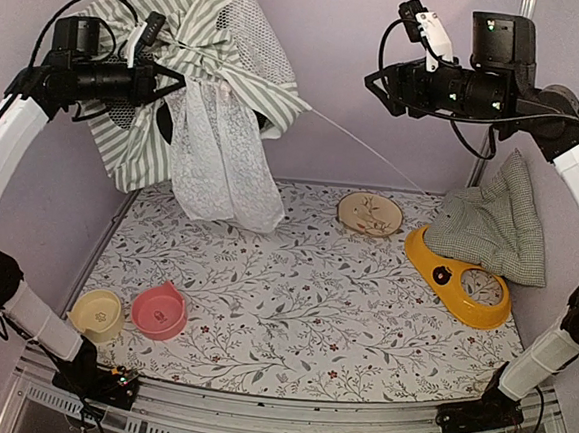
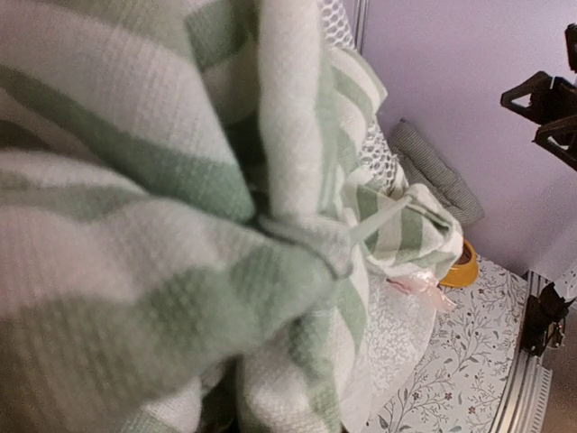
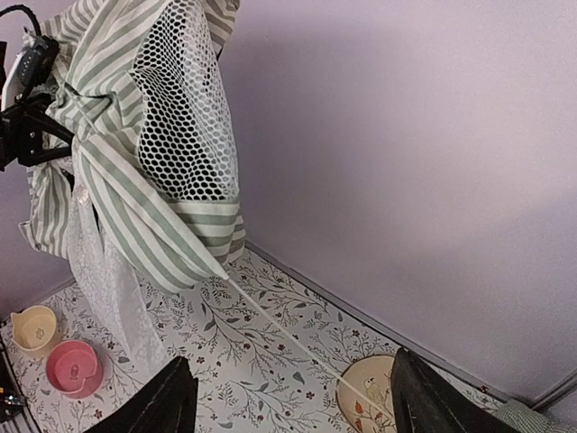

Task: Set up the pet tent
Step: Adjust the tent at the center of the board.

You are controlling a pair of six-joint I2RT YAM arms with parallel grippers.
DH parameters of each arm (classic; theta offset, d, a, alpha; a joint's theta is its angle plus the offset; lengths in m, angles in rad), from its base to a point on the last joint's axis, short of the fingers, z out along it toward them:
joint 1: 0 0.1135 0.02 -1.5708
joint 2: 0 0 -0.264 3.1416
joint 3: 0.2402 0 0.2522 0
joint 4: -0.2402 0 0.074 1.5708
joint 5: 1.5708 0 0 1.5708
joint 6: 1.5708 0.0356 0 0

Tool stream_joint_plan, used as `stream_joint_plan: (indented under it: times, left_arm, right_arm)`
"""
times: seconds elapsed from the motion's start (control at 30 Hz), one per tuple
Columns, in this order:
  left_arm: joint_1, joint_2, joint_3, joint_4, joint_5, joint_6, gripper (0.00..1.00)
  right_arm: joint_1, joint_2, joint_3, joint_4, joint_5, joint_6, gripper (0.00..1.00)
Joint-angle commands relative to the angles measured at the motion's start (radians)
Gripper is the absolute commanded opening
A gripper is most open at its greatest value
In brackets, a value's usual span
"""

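I will bring my left gripper down toward the floral mat beyond the pink bowl and release the fabric, since the tent hangs bunched above clear mat.
The pet tent, green-and-white striped fabric, hangs bunched in the air at the back left. Its white lace curtain hangs above the mat. A mesh panel faces right. One thin white pole sticks out of the tent towards the beige plate. My left gripper is shut on the tent's fabric and holds it up. In the left wrist view the striped fabric hides the fingers. My right gripper is open and empty, high at the back right, apart from the tent. In the right wrist view the gripper frames the pole.
A floral mat covers the table. A gingham cushion leans at the right wall above a yellow double feeder. A beige plate lies at the back centre. A pink bowl and a cream bowl sit at the front left.
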Motion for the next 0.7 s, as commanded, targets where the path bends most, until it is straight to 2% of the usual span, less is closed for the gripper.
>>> stream_joint_plan:
  times: [0.0,0.17,0.27,0.43,0.53,0.67]
  left_arm:
    - [0.125,0.035,0.116,-0.009,0.252,0.032,0.00]
    - [0.205,0.076,0.160,-0.020,0.393,0.020,0.00]
    - [0.207,0.100,0.168,-0.059,0.426,0.048,0.00]
    - [0.201,0.135,0.114,-0.093,0.476,0.100,0.00]
    - [0.166,0.193,0.092,-0.162,0.437,0.167,0.00]
    - [0.084,0.256,0.022,-0.207,0.316,0.229,0.00]
  right_arm:
    - [-0.009,0.030,0.029,-0.032,0.030,-0.070,0.78]
    - [-0.040,0.005,-0.041,-0.053,-0.001,-0.112,0.86]
    - [-0.055,-0.009,-0.103,-0.098,-0.012,-0.094,0.86]
    - [-0.055,-0.147,-0.390,-0.042,-0.105,0.008,0.84]
    - [-0.053,-0.252,-0.560,0.004,-0.158,0.075,0.84]
    - [-0.053,-0.296,-0.712,0.048,-0.207,0.123,0.83]
